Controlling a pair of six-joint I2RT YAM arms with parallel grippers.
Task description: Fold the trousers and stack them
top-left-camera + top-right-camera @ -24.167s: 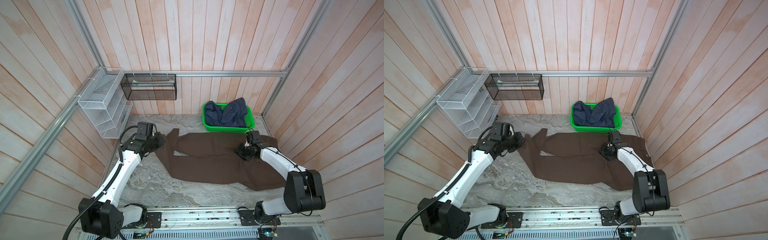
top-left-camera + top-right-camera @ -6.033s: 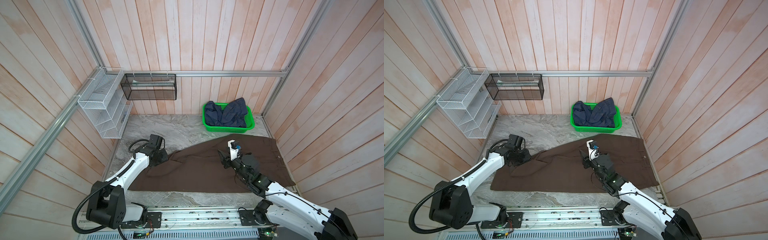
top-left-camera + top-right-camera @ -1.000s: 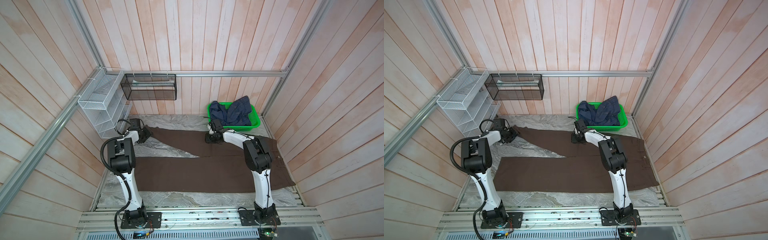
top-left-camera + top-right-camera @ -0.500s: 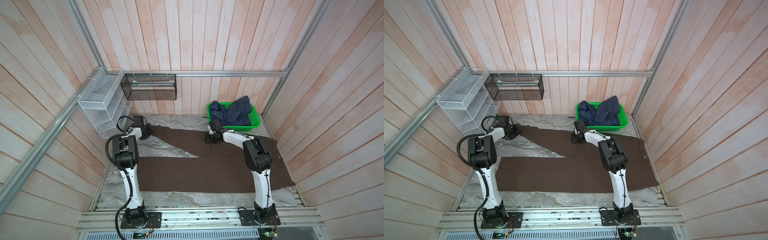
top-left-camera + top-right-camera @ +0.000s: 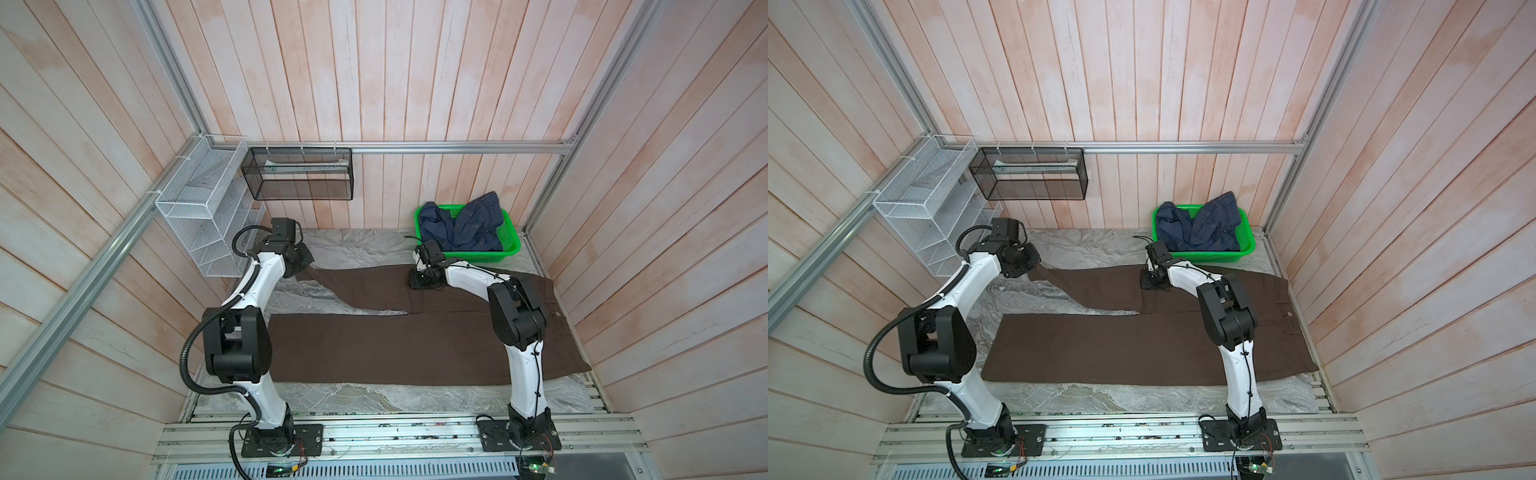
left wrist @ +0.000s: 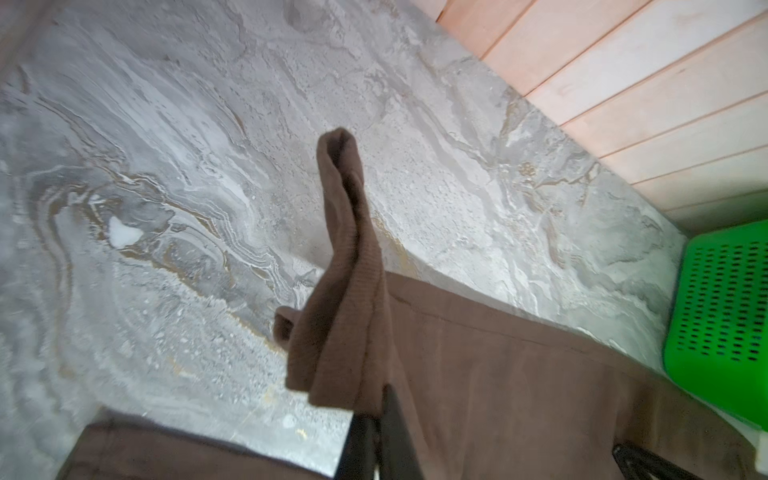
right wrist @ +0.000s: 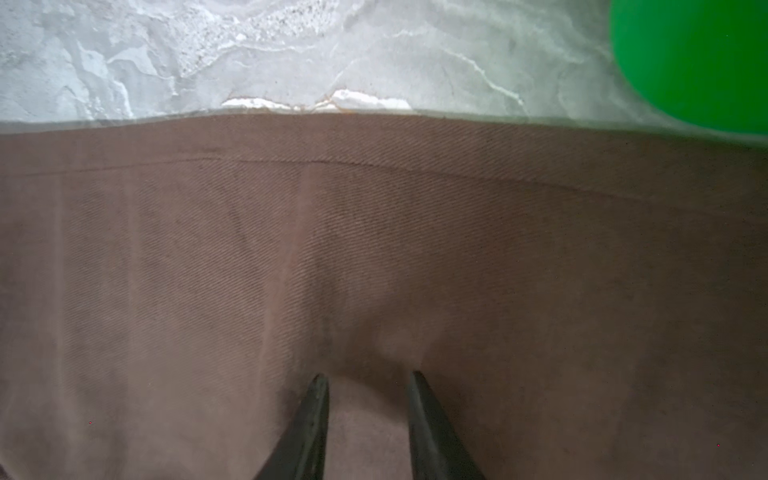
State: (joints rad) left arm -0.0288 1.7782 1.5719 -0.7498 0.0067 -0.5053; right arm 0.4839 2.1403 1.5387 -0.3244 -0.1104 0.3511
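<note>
My left gripper carries the cuff (image 6: 340,257) outward next, toward the green basket, over bare marble behind the far leg and releases it.
The brown trousers (image 5: 395,349) (image 5: 1121,349) lie spread over the marble table, waist at the right. The near leg lies flat; the far leg runs to the back left. My left gripper (image 5: 301,261) (image 5: 1029,258) is shut on that far leg's cuff. In the left wrist view the cuff (image 6: 340,257) stands bunched and lifted above the left gripper (image 6: 380,409). My right gripper (image 5: 424,281) (image 5: 1152,283) rests on the far leg near the table's middle back. In the right wrist view the right gripper (image 7: 368,376) has its jaws apart, tips pressed onto flat fabric (image 7: 374,249).
A green basket (image 5: 510,251) (image 5: 1246,249) holding a navy denim garment (image 5: 461,226) stands at the back right, close behind my right gripper. A white wire rack (image 5: 199,220) and a black mesh basket (image 5: 299,174) hang on the back-left walls.
My left gripper has shut on the far leg's cuff and shifted slightly to the right, raising the cuff. The right gripper has moved across and down onto the fabric.
</note>
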